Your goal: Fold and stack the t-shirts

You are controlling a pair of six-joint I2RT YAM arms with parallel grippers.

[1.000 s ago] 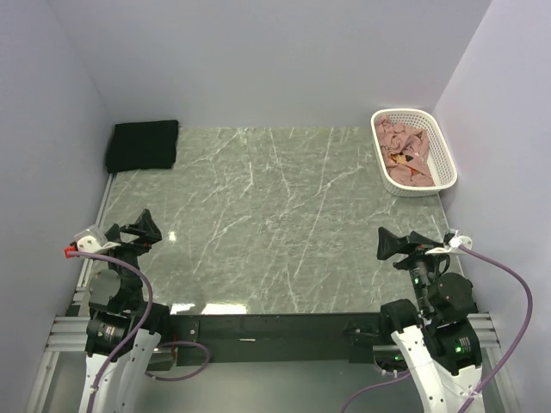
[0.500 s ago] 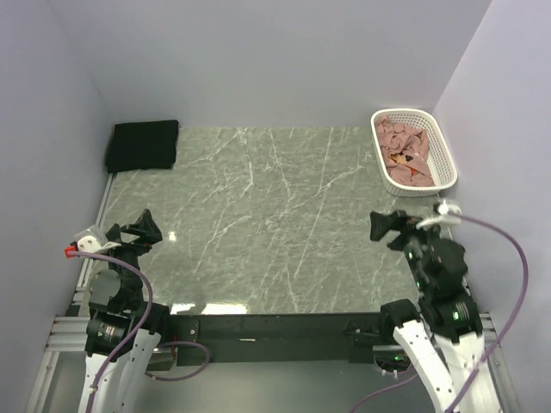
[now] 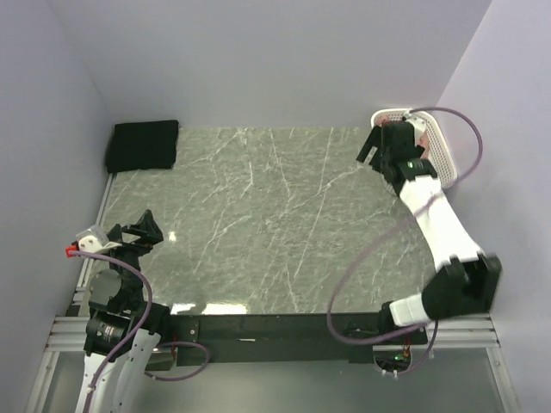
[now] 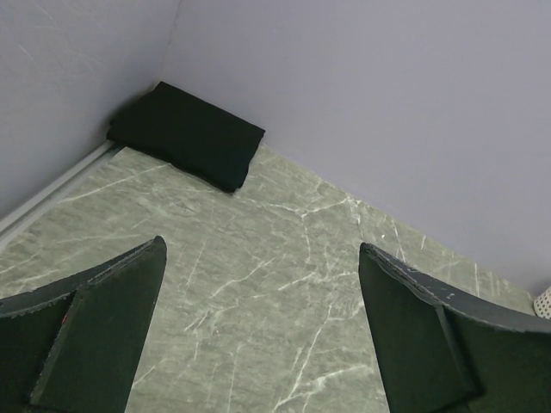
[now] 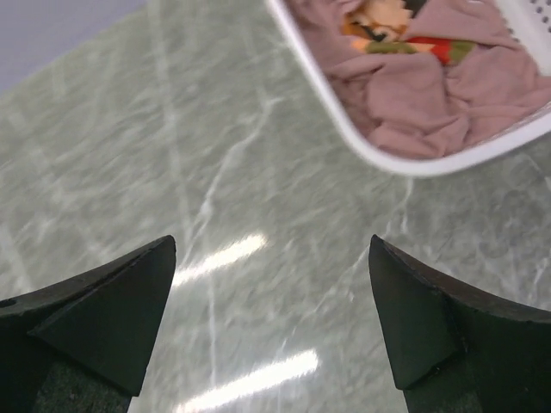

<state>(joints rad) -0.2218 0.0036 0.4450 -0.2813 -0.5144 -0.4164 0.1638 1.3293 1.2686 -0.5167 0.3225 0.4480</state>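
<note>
The robot's right gripper will move over the rim of the basket and go down onto the salmon-pink t-shirt beside the print's red patch, because the t-shirt is inside the basket (image 5: 379, 157).
A crumpled salmon-pink t-shirt (image 5: 422, 95) with a cartoon print lies in the white mesh basket (image 5: 379, 157), seen in the right wrist view. My right gripper (image 5: 271, 245) hovers open over bare marble just short of the basket's rim, with nothing between its fingers. From above, the right arm stretches to the far right corner, and the right gripper (image 3: 372, 148) covers much of the basket (image 3: 444, 162). A black folded t-shirt (image 3: 142, 144) (image 4: 185, 135) rests in the far left corner. My left gripper (image 3: 142, 229) (image 4: 263, 247) stays open and empty near the table's front left.
The green marble table (image 3: 275, 224) is boxed in by pale walls at the back and both sides. A purple cable (image 3: 465, 142) loops from the right arm beside the basket. A black rail (image 3: 275, 325) runs along the near edge.
The right arm has swung from the front right of the table out to the far right corner, and now hangs by the basket. The left arm has not moved.
</note>
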